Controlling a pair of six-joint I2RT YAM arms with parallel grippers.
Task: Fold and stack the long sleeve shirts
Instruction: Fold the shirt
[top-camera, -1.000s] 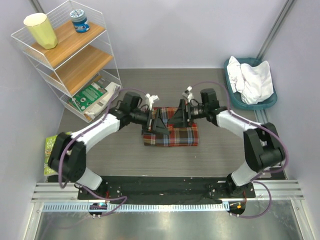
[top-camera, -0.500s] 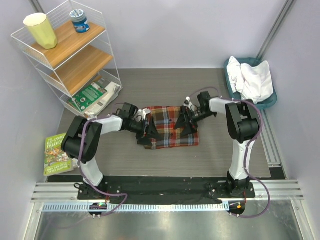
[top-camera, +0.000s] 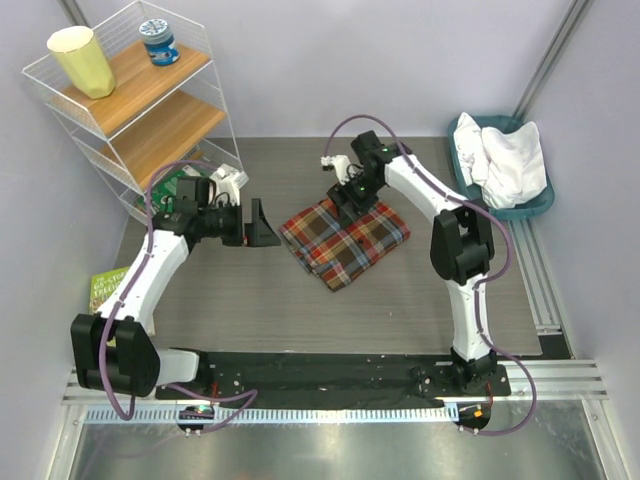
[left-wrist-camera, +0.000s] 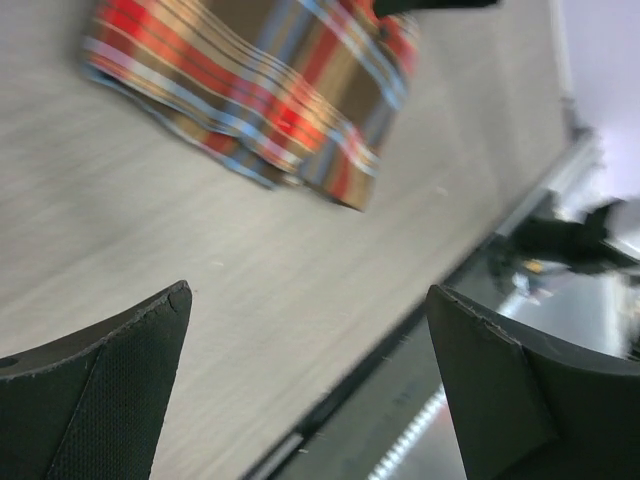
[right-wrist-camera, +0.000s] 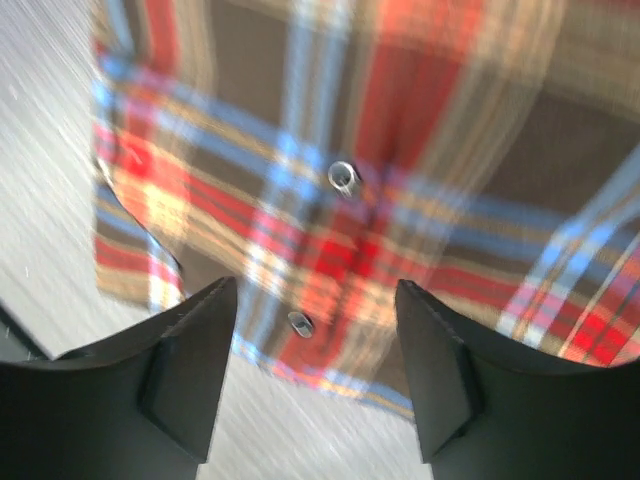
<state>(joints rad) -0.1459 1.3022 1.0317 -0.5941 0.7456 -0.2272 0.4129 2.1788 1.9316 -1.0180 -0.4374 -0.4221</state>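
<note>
The flannel shirt's facing edge (top-camera: 306, 259) (left-wrist-camera: 230, 148) lies below the left gripper and to its right in the top view, so the robot will next move that gripper down and across onto it.
The plaid flannel shirt (top-camera: 344, 238) lies folded into a compact rectangle, turned diagonally, in the middle of the table. It also shows in the left wrist view (left-wrist-camera: 260, 85) and, with its buttons, in the right wrist view (right-wrist-camera: 380, 200). My left gripper (top-camera: 262, 224) is open and empty, to the left of the shirt and apart from it. My right gripper (top-camera: 347, 195) is open and empty, over the shirt's far edge. The white shirt (top-camera: 503, 160) lies crumpled in the teal basket (top-camera: 520, 209) at the back right.
A white wire shelf (top-camera: 150, 120) with wooden boards stands at the back left, holding a yellow cup (top-camera: 82, 60) and a blue jar (top-camera: 158, 41). A green book (top-camera: 102, 295) lies at the left edge. A metal rail (top-camera: 330, 385) runs along the front.
Both grippers have let go of the plaid shirt and drawn apart, the left to the left, the right toward the back. The folded shirt now lies turned diagonally.
</note>
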